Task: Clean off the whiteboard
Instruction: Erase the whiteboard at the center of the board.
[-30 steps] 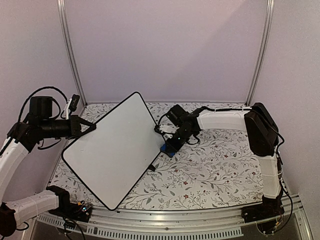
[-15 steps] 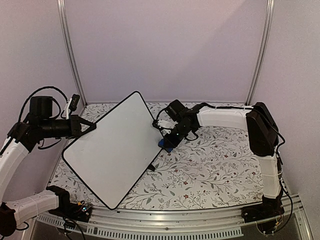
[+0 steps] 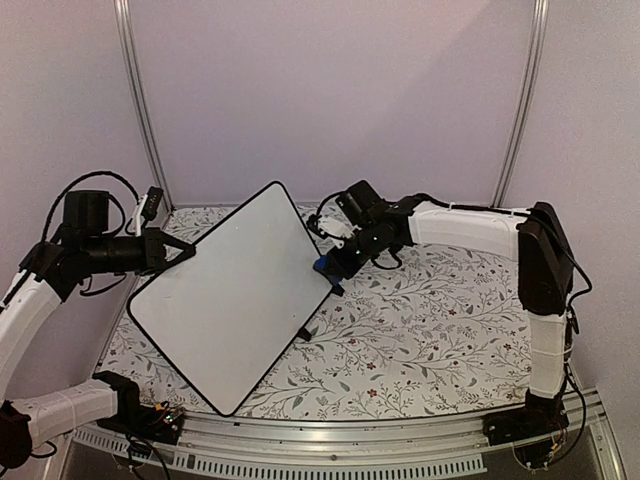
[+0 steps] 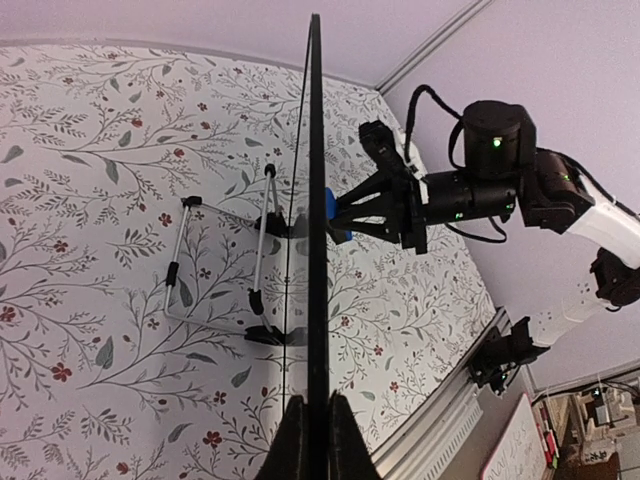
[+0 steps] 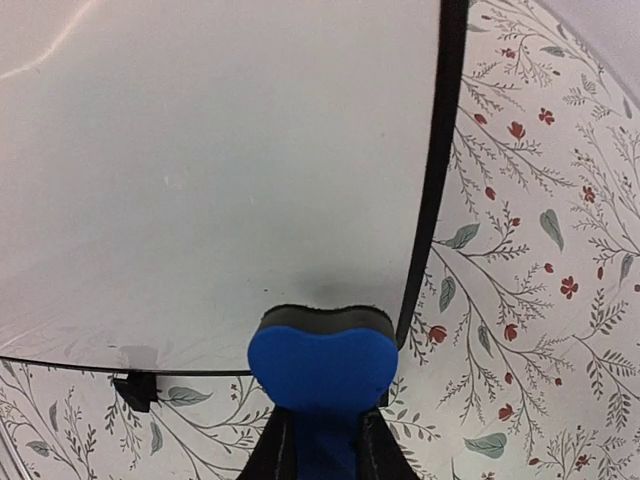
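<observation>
My right gripper carries the eraser down to open cloth, below and to its right in the top view, next and releases it, since the whiteboard is clean.
The whiteboard (image 3: 225, 300) stands tilted on the table, white with a thin black rim, and no writing shows on its face (image 5: 200, 150). My left gripper (image 3: 186, 254) is shut on the board's left edge. In the left wrist view the board (image 4: 316, 200) runs edge-on between the fingers (image 4: 292, 445). My right gripper (image 3: 335, 262) is shut on a blue eraser (image 5: 322, 362). The eraser's dark felt side presses the board's face near its right rim. The eraser (image 4: 331, 206) also peeks out beside the rim in the left wrist view.
A floral cloth (image 3: 430, 330) covers the table. A wire stand (image 4: 178, 262) props the board from behind, and a small black foot (image 3: 304, 332) sits at its lower right edge. An aluminium rail (image 3: 350, 440) runs along the near edge, with purple walls behind.
My right gripper has carried the eraser up and to the left, from the table beside the board onto the board's right edge. The left gripper has kept its hold.
</observation>
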Tool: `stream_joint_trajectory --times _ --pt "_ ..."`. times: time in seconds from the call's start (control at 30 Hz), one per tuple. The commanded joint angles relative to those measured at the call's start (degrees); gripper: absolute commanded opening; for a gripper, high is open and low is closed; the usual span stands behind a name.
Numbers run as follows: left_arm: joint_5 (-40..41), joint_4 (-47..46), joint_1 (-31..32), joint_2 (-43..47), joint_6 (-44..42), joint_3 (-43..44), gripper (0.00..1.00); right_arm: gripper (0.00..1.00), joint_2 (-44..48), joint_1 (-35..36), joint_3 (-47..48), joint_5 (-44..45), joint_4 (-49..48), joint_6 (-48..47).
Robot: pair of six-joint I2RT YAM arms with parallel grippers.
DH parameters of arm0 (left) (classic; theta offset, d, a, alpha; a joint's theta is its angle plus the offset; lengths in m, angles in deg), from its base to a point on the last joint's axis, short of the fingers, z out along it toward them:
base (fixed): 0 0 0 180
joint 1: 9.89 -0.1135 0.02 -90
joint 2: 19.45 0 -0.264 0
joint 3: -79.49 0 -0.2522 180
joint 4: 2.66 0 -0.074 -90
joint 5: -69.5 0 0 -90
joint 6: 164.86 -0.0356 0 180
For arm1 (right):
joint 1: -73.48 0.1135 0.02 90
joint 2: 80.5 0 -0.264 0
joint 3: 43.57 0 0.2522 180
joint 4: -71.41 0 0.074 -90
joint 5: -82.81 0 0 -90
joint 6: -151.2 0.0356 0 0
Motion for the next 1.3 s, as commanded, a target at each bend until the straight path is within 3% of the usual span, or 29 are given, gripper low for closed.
stream_joint_trajectory --times 0.0,0.53,0.93,1.27 --pt "-4.41 -7.54 0.47 -0.69 0.97 1.41 0.00 0.10 9.00 -0.10 -2.21 3.94 -3.24 3.00" --pt "-4.10 -12.01 0.40 -10.25 -1.56 7.09 0.00 0.10 24.30 -0.20 -21.22 10.09 -6.45 7.61" --pt "-5.27 -21.35 0.40 -14.99 0.65 7.58 0.00 0.10 30.67 -0.44 -33.36 12.20 -8.32 12.56" --pt "-9.58 -29.22 0.49 -25.49 4.08 10.93 0.00 0.11 31.27 -2.04 -39.59 13.94 -8.16 18.34"
